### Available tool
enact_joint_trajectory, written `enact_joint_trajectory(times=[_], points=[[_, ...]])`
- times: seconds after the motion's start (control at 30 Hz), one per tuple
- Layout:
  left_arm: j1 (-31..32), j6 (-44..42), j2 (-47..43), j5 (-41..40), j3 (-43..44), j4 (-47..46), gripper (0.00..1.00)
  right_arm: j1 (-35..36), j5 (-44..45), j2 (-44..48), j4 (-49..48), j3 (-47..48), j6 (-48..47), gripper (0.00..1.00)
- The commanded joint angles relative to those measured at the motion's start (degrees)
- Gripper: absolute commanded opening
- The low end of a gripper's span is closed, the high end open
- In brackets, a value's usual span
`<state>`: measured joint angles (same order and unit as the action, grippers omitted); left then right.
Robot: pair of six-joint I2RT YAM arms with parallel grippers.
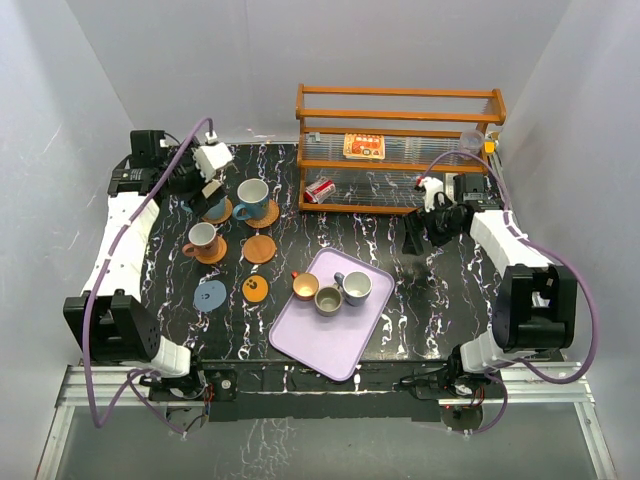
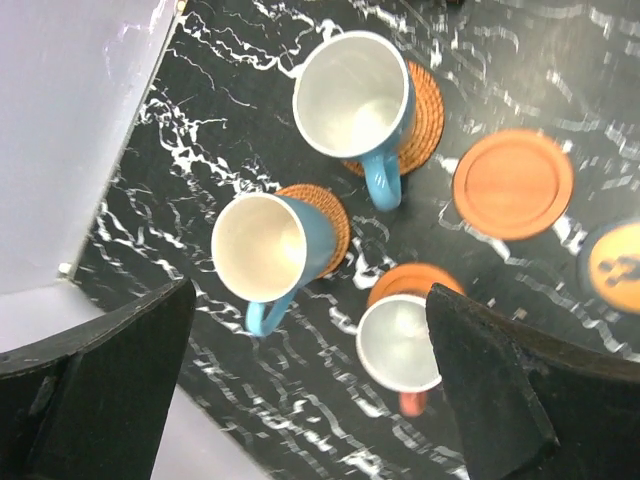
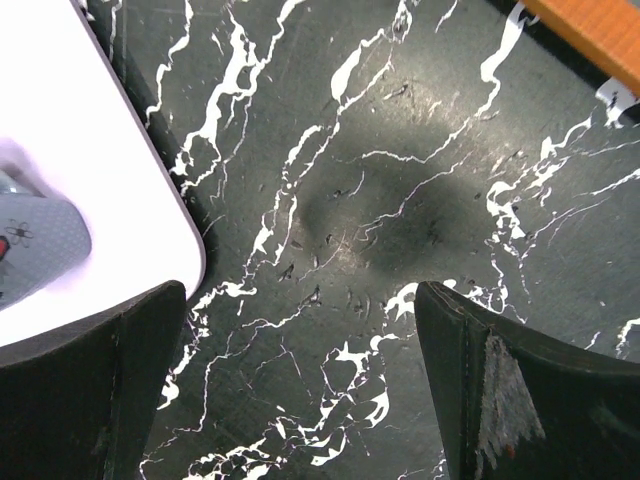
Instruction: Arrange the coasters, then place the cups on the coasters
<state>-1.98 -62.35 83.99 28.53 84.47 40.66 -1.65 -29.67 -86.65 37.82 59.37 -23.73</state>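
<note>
My left gripper will next move back, across and down onto the far rim of the grey cup, because that cup is to the gripper's right in the top view.
My left gripper point(image 1: 207, 192) point(image 2: 300, 400) hangs open just above a blue cup point(image 2: 268, 248) that stands on a rattan coaster point(image 2: 328, 212); nothing is between its fingers. A second blue cup point(image 1: 251, 196) point(image 2: 350, 92) sits on the other rattan coaster point(image 2: 428, 112). A pink cup point(image 1: 201, 237) point(image 2: 398, 345) rests on an orange coaster point(image 2: 420, 278). Bare discs lie nearby: a plain orange coaster point(image 1: 259, 248) point(image 2: 513, 183), a dotted orange coaster point(image 1: 256, 289) and a grey-blue coaster point(image 1: 210, 296). Three cups point(image 1: 328, 300) stand on the lilac tray point(image 1: 320, 340). My right gripper point(image 1: 415, 236) point(image 3: 300, 390) is open over bare table.
A wooden rack point(image 1: 400, 150) stands at the back with a printed packet point(image 1: 364, 146) on it and a red-and-white can point(image 1: 320, 190) beneath. The lilac tray's corner point(image 3: 120, 150) lies left of my right gripper. White walls enclose the table's left, back and right.
</note>
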Motion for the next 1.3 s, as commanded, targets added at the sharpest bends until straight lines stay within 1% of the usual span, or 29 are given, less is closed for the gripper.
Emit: enact_joint_trajectory(times=[0.0,0.1,0.2,0.33,0.4,0.57,0.7,0.77,0.83,0.9,1.0,1.13,1.27], points=[[0.29,24.80,0.19,3.29,-0.08,-5.59,0.99,0.13,-2.22,4.01,0.66,4.68,0.15,0.98],[1.19,31.19,1.17,6.50,0.69,-3.99,0.99,0.24,-2.32,6.02,0.74,4.65,0.09,0.97],[3.26,37.12,0.94,8.52,-0.42,-5.33,0.99,0.24,-3.24,8.27,0.10,3.52,0.73,0.97],[6.10,43.33,-1.48,7.75,-5.36,-10.26,0.99,0.30,-5.46,10.88,0.61,3.11,0.37,0.97],[7.52,44.42,-2.36,6.50,-7.78,-12.05,0.99,0.38,-6.48,11.89,1.56,3.27,-0.47,0.97],[12.42,43.06,-3.06,1.43,-12.70,-14.70,0.99,0.83,-9.50,14.19,3.72,3.48,-2.43,0.96],[16.66,41.20,-2.18,4.40,-13.61,-15.24,0.98,1.27,-11.31,15.94,2.93,2.17,-2.64,0.94],[18.05,40.99,-0.80,6.98,-12.71,-14.95,0.97,1.42,-11.78,16.64,1.79,0.96,-2.64,0.94],[19.90,39.89,0.81,9.31,-11.63,-14.43,0.95,1.39,-10.13,17.22,-0.40,-1.10,-2.45,0.94],[22.39,38.27,3.02,11.38,-10.01,-13.27,0.92,1.45,-7.71,17.56,-2.94,-3.32,-1.66,0.94],[27.34,36.55,6.35,13.60,-6.81,-11.80,0.91,1.44,-6.07,17.52,-5.95,-6.37,0.61,0.94],[34.69,34.10,10.85,12.69,-2.15,-9.44,0.89,1.45,-4.74,16.90,-9.43,-9.04,4.22,0.94],[41.22,31.85,15.72,9.81,2.51,-7.39,0.88,1.41,-0.95,16.00,-9.91,-9.06,4.87,0.94]])
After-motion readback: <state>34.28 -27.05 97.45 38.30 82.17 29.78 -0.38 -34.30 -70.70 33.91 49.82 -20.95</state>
